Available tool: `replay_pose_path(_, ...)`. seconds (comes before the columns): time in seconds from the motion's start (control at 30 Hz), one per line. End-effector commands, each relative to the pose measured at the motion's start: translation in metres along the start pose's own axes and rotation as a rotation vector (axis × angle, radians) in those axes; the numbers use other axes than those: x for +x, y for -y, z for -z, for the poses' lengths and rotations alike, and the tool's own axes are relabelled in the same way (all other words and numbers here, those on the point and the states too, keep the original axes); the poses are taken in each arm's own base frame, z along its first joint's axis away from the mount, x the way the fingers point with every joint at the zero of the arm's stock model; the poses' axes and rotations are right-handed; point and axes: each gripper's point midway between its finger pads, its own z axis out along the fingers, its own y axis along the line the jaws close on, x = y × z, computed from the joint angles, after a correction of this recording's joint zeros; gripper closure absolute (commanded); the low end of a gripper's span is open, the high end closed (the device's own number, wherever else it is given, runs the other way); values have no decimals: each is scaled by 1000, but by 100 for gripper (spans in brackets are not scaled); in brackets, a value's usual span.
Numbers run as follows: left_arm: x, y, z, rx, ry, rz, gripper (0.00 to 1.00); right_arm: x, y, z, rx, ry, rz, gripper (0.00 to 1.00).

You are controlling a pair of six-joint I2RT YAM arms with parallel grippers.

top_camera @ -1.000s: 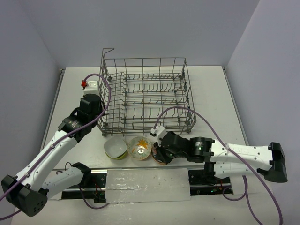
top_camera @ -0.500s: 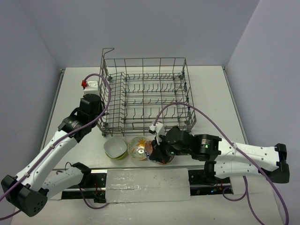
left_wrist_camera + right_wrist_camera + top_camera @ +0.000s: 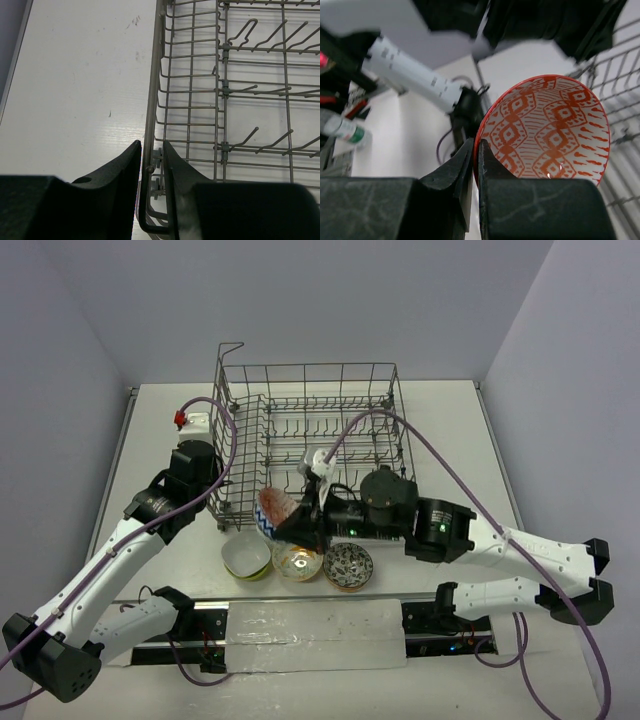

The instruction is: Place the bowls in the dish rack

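My right gripper holds the bowl. I should next carry it outward over the dish rack's empty far wires on my left gripper's side, then lower it and let go.
My right gripper [image 3: 300,521] is shut on the rim of the red-orange patterned bowl [image 3: 277,505], which hangs tilted on edge above the table at the dish rack's [image 3: 310,367] front left corner. In the right wrist view the fingers pinch the bowl's [image 3: 545,130] left rim, at my right gripper [image 3: 476,145]. A lime-green bowl [image 3: 246,556], a yellow-floral bowl [image 3: 297,561] and a white bowl with dark marks [image 3: 348,566] sit in a row in front of the rack. My left gripper [image 3: 152,145] is shut on the rack's left rim wire [image 3: 160,75] near its front corner.
The white piece with a red plug left of the rack is part of my left arm's wrist. The purple cable [image 3: 400,435] of the right arm arches over the rack's right side. A metal rail [image 3: 315,625] runs along the table's near edge.
The right gripper has risen from the table and swung left toward the rack's front with the red-orange bowl, uncovering the white bowl with dark marks. The left arm has stayed still.
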Motion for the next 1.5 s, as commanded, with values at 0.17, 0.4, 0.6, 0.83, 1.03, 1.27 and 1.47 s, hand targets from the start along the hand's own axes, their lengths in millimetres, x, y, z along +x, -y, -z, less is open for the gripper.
replay_pose_path(0.17,-2,2,1,17,11,-8,75,-139,93,8,204,474,-24,100)
replay_pose_path(0.4,0,4,-1,25,3,-7,77,-164,197,-1,272,645,-174,100)
replay_pose_path(0.6,1,6,-2,36,-2,-9,76,-166,279,-26,209,703,-338,100)
replay_pose_path(0.83,1,6,-1,37,4,-4,74,-156,337,-61,72,714,-495,100)
replay_pose_path(1.03,4,10,-2,57,-7,-9,75,-140,374,-85,8,714,-573,100)
replay_pose_path(1.27,6,13,-4,68,-19,-15,75,-131,397,-92,-28,746,-639,100)
replay_pose_path(1.47,6,15,-4,75,-21,-13,75,-111,402,-95,-3,738,-659,100)
